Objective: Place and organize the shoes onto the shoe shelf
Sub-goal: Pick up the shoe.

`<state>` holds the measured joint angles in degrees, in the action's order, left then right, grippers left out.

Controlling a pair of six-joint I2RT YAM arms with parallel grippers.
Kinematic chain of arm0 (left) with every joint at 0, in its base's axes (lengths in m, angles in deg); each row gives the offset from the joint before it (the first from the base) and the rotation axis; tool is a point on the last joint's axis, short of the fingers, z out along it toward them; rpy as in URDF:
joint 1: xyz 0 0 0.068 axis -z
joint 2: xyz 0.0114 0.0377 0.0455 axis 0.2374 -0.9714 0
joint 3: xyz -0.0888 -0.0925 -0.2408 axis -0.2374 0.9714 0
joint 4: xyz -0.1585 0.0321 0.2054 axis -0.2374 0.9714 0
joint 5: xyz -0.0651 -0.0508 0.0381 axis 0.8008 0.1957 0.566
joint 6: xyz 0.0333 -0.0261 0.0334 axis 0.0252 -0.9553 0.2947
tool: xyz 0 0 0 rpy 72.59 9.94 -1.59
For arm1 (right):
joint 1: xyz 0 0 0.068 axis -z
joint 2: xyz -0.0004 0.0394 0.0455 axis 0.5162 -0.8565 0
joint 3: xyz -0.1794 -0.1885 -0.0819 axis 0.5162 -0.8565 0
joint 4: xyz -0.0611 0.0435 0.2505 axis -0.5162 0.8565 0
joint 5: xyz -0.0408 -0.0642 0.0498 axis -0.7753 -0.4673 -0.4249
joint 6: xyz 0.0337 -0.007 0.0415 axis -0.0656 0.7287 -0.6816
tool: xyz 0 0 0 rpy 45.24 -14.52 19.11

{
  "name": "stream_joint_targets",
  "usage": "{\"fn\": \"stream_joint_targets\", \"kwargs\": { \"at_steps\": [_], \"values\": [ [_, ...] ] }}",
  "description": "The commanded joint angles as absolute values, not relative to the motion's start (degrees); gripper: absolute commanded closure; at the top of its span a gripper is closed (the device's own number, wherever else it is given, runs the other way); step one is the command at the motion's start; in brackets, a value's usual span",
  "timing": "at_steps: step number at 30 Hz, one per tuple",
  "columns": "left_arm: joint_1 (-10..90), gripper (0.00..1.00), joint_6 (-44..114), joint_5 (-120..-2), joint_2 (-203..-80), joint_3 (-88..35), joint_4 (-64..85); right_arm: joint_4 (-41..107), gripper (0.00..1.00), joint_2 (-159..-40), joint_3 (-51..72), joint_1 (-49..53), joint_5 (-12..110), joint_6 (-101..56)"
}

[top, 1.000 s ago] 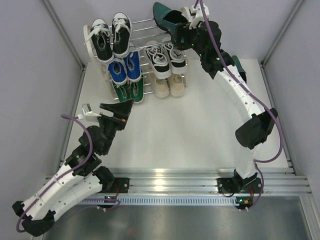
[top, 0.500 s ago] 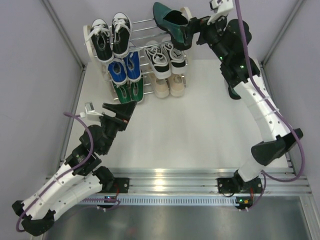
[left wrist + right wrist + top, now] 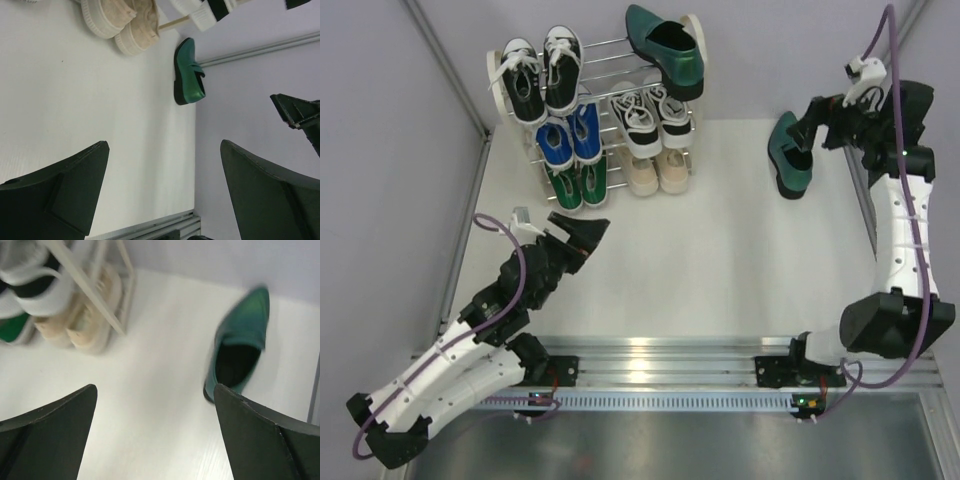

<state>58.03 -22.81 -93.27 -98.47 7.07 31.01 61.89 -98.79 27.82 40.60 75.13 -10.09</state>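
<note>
The loose shoe is next, so my right gripper will go down and over toward it, onto the shoe's side facing the nearby grey wall (image 3: 810, 163) (image 3: 253, 368).
The shoe shelf (image 3: 610, 44) stands at the back left. It carries black-and-white sneakers (image 3: 542, 75), blue (image 3: 570, 140), green (image 3: 578, 185) and beige (image 3: 658, 172) pairs, another black-and-white pair (image 3: 648, 118), and one glossy green dress shoe (image 3: 665, 48) on the top right. Its mate (image 3: 788, 152) (image 3: 242, 335) (image 3: 189, 80) lies on the table at the right. My right gripper (image 3: 807, 125) (image 3: 155, 388) hovers open just right of and above that loose shoe, holding nothing. My left gripper (image 3: 588, 225) (image 3: 164, 145) is open and empty, below the shelf's front.
The white table (image 3: 720, 260) is boxed in by grey walls at left, right and back. An aluminium rail (image 3: 660, 365) with both arm bases runs along the near edge. The loose shoe lies close to the right wall.
My right gripper opened, left the dress shoe on the top tier and swung right and down to the loose dress shoe. My left arm shifted slightly right.
</note>
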Motion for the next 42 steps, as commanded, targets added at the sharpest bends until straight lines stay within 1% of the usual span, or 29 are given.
{"fn": "stream_joint_targets", "kwargs": {
  "at_steps": [1, 3, 5, 7, 8, 16, 17, 27, 30, 31, 33, 34, 36, 37, 38, 39, 42],
  "values": [
    [58.2, 0.02, -23.3, -89.5, -101.4, 8.5, 31.6, 73.7, 0.00, -103.2, 24.8, 46.1, 73.0, -2.7],
    [58.2, 0.02, -22.7, -88.9, -103.1, 8.5, 31.7, 74.1, 0.02, -107.6, 25.5, 49.3, 69.0, -2.4],
    [58.2, 0.02, -22.4, -88.5, -104.1, 8.5, 31.7, 75.4, 0.08, -113.6, 29.5, 50.9, 68.0, -2.8],
    [58.2, 0.02, -22.1, -88.4, -105.1, 8.4, 31.5, 76.8, 0.08, -117.6, 32.8, 51.2, 65.1, -4.5],
    [58.2, 0.02, -21.9, -88.0, -105.3, 8.5, 31.4, 76.8, 0.10, -121.3, 35.7, 51.2, 65.1, -4.6],
    [58.2, 0.02, -22.4, -86.6, -104.7, 11.5, 27.4, 74.8, 0.14, -137.0, 47.6, 50.7, 65.8, -11.9],
    [58.2, 0.02, -22.4, -86.6, -104.5, 11.8, 27.0, 75.1, 0.15, -138.1, 49.9, 50.1, 65.9, -11.9],
    [58.2, 0.02, -21.8, -85.4, -107.8, 12.1, 22.9, 69.4, 0.17, -147.1, 53.9, 47.1, 62.6, -15.1],
    [58.2, 0.02, -21.3, -84.7, -109.5, 11.3, 22.4, 67.9, 0.21, -148.8, 54.6, 46.3, 61.2, -15.1],
    [58.2, 0.02, -21.2, -84.3, -109.9, 11.0, 22.3, 67.7, 0.28, -150.0, 55.3, 45.9, 61.0, -15.1],
    [58.2, 0.02, -20.6, -83.8, -111.4, 10.0, 22.3, 67.7, 0.38, -150.8, 55.7, 45.5, 60.6, -15.2],
    [58.2, 0.02, -20.2, -83.5, -111.9, 9.8, 22.3, 67.7, 0.52, -151.4, 55.7, 45.1, 60.7, -15.1],
    [58.2, 0.02, -20.0, -83.1, -113.5, 9.0, 21.8, 67.8, 0.71, -151.7, 55.7, 45.0, 61.6, -15.1],
    [58.2, 0.02, -19.9, -82.9, -114.1, 8.6, 21.6, 68.1, 0.88, -151.9, 55.4, 44.9, 62.2, -15.1],
    [58.2, 0.02, -19.8, -82.2, -115.4, 8.4, 21.1, 68.4, 0.95, -151.7, 55.3, 45.0, 62.9, -15.0],
    [58.2, 0.02, -19.7, -82.0, -116.1, 8.1, 20.7, 68.6, 1.00, -151.5, 54.7, 45.0, 64.4, -15.0],
    [58.3, 0.02, -20.0, -80.6, -119.1, 7.1, 18.6, 66.7, 1.00, -146.5, 48.2, 45.8, 69.6, -17.4]
  ]
}}
